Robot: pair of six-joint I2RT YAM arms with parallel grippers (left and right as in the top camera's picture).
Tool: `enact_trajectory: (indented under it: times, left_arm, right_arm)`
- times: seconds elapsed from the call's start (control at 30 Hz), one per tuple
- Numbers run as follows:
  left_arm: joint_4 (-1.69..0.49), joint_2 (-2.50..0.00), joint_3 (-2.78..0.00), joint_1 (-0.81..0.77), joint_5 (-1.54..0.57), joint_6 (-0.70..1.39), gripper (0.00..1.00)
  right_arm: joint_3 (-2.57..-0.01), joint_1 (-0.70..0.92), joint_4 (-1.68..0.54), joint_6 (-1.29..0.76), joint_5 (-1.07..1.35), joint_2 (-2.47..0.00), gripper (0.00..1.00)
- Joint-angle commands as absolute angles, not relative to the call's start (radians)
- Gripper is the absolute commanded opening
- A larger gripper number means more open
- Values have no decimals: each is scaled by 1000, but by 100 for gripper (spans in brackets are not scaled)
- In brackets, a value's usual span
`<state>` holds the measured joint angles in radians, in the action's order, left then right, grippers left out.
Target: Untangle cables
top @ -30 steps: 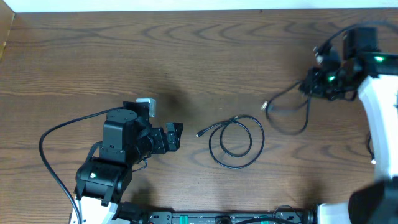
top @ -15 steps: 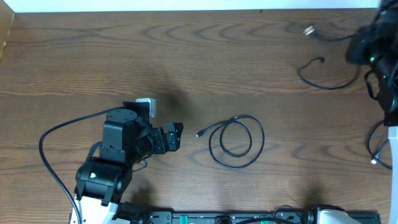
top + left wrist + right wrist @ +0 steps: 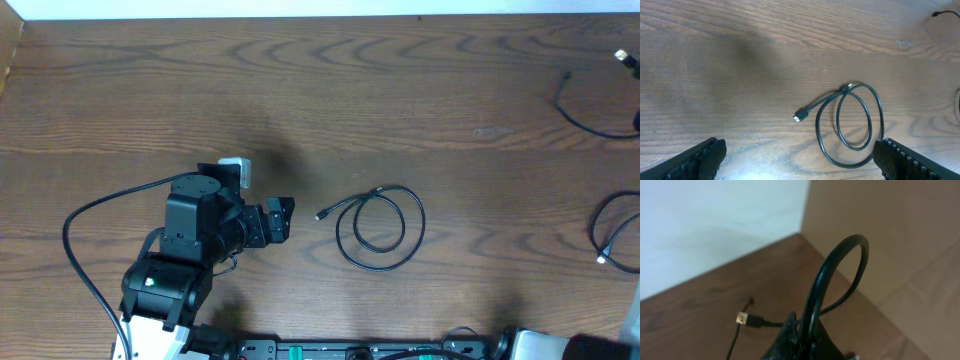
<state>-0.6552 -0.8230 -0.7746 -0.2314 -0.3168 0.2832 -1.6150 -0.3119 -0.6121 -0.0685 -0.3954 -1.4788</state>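
My right gripper will tilt down toward the table, then release the second black cable.
One thin black cable (image 3: pixel 380 228) lies coiled in loose loops mid-table, its small plug (image 3: pixel 321 215) pointing left. It also shows in the left wrist view (image 3: pixel 850 125), just ahead of my left gripper (image 3: pixel 281 218), whose fingers stand wide apart and empty (image 3: pixel 800 165). My right gripper (image 3: pixel 805 337) is out of the overhead view. In the right wrist view it is shut on a second black cable (image 3: pixel 837 270), which arches up from the fingers. That cable's metal-tipped plug (image 3: pixel 743 318) hangs beside the gripper. Part of this cable (image 3: pixel 580 123) shows at the overhead's top right edge.
Another black cord (image 3: pixel 600 235) loops in at the right edge of the table. A cardboard-coloured wall (image 3: pixel 890 240) and a white wall (image 3: pixel 715 225) meet at the table's far corner. The left arm's thick cable (image 3: pixel 75 225) curves at the left.
The right arm has moved up and to the right, out of the overhead view, carrying the second cable from the upper right of the table to the far right edge. The left arm and coiled cable have not moved.
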Motion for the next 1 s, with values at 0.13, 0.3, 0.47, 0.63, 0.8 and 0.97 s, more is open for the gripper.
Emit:
enact_trajectory:
  times: [0.13, 0.3, 0.47, 0.63, 0.8, 0.97]
  left_arm:
    - [-659, -823, -782, -228, -329, 266, 98]
    - [-659, -823, -782, -228, -329, 266, 98]
    - [-659, -823, -782, -228, -329, 266, 98]
    - [-659, -823, -782, -228, -329, 266, 98]
    - [-659, -823, -782, -228, -329, 266, 98]
    - [-659, -823, -782, -228, -329, 266, 98]
  right_arm:
    - [-1626, -434, -665, -167, -375, -1598, 1]
    - [-1626, -494, -727, -235, -252, -1686, 1]
    - [-1625, -518, -768, -235, -139, -1774, 1]
    - [-1625, -518, -801, -235, -39, -1856, 39]
    - [-1625, -518, -852, -235, -7, -1902, 99]
    - [-1625, -518, -912, -231, -7, -1904, 99]
